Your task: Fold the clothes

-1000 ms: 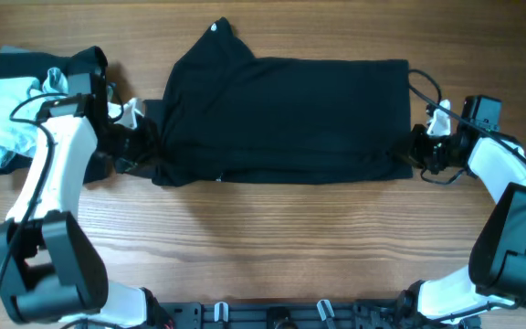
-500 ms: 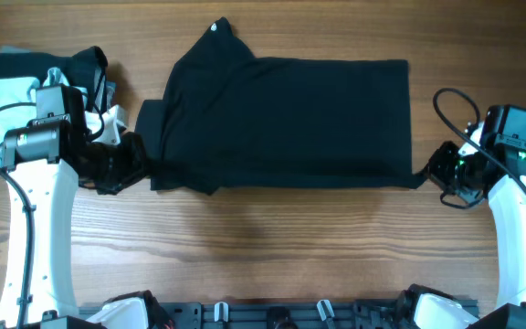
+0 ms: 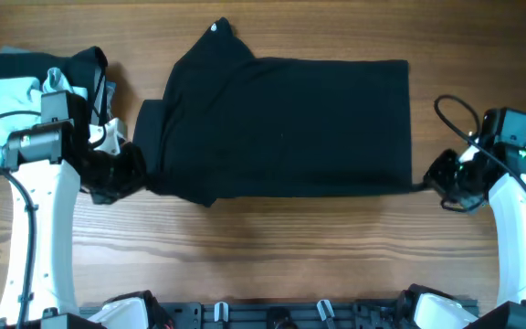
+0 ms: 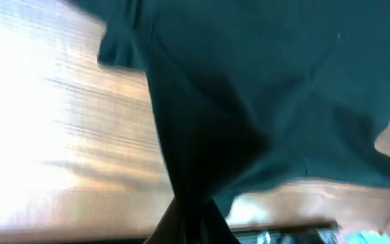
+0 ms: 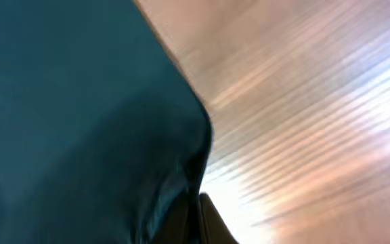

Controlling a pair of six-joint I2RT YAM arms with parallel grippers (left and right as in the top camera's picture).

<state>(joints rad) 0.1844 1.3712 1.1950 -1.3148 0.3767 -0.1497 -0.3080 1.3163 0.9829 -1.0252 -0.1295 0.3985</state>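
Next, my right gripper moves outward and down onto the black T-shirt's side edge (image 3: 405,155) (image 5: 175,88). It releases the T-shirt's corner there, as the corner is stretched into a thin point.
The black T-shirt (image 3: 286,123) lies folded in a wide band across the middle of the wooden table, its small white neck tag at the top. My left gripper (image 3: 133,174) is shut on its lower left corner. My right gripper (image 3: 435,183) is shut on its lower right corner, which is stretched into a thin point. In the left wrist view the dark fabric (image 4: 249,88) runs down into the jaws (image 4: 195,227). In the right wrist view the fabric (image 5: 80,115) is pinched between the fingers (image 5: 193,220).
A pile of other clothes, black and pale blue-white (image 3: 12,105), sits at the far left behind my left arm. Bare wooden table (image 3: 281,247) lies in front of the shirt. A black rail (image 3: 272,315) runs along the near edge.
Both grippers have moved towards the near edge, holding the shirt's lower corners. The shirt's front edge has been drawn nearer and the band has widened.
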